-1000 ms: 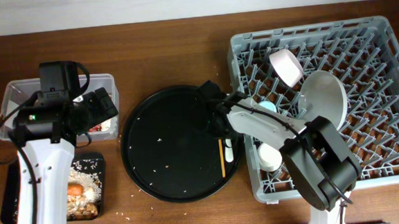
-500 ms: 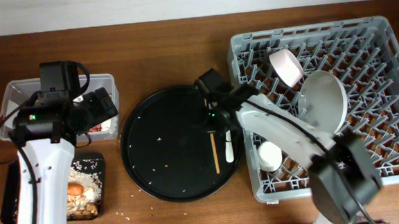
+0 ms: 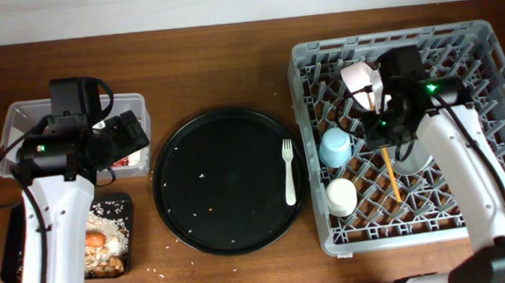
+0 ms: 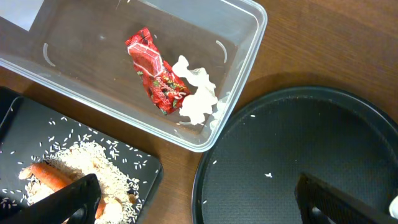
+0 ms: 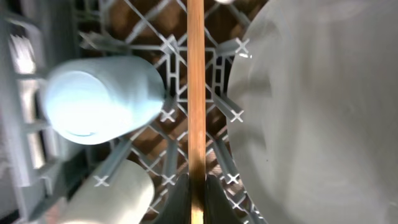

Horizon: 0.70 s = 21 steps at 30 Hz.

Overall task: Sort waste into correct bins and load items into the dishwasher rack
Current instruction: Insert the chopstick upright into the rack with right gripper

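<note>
My right gripper will next lower the thin wooden stick into the open gap below it between the light blue cup and the white plate and release it.
My right gripper is shut on the thin wooden stick and holds it over the grey dishwasher rack. In the right wrist view the stick runs between the light blue cup and the white plate, with the cream cup lower left. The small bowl stands in the rack. The white fork lies on the round black tray. My left gripper is open and empty, above the clear tub holding the red wrapper and tissue.
The shallow black tray holds rice scraps and the carrot; it also shows in the overhead view. A few rice grains lie on the round tray and on the table by its rim.
My right gripper has lifted the wooden stick off the round black tray and swung right over the rack. The fork now lies uncovered on the tray. The left arm has not moved.
</note>
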### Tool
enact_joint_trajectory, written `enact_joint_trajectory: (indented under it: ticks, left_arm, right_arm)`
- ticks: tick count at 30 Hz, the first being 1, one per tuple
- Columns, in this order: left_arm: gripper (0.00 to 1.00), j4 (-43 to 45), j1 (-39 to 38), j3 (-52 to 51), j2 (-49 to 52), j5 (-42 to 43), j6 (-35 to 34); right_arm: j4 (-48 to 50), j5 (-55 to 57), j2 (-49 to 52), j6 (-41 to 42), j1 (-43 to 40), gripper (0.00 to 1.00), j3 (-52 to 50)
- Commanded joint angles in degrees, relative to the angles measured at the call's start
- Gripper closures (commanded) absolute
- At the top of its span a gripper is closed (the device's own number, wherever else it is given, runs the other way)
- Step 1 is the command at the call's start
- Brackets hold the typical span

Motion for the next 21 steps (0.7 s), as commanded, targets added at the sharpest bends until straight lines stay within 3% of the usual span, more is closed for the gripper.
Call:
enact_joint_trajectory:
  ticks: [1, 7, 15, 21]
  left_arm:
    - [0.01, 0.0, 0.2, 0.8, -0.7, -0.4, -0.2]
    - [0.01, 0.0, 0.2, 0.8, -0.7, -0.4, -0.2]
    - [0.01, 0.0, 0.2, 0.8, -0.7, -0.4, -0.2]
    - [0.01, 0.0, 0.2, 0.8, -0.7, -0.4, -0.2]
  right_arm:
    - [-1.0, 1.8, 4.5, -1.4, -0.4, 0.96, 0.6]
    - [-2.1, 1.7, 11.1, -1.4, -0.3, 0.96, 0.6]
    - [0.9, 1.7, 11.2, 0.2, -0.3, 0.96, 0.5]
    - [2.9, 1.7, 11.2, 0.4, -0.3, 0.85, 0.5]
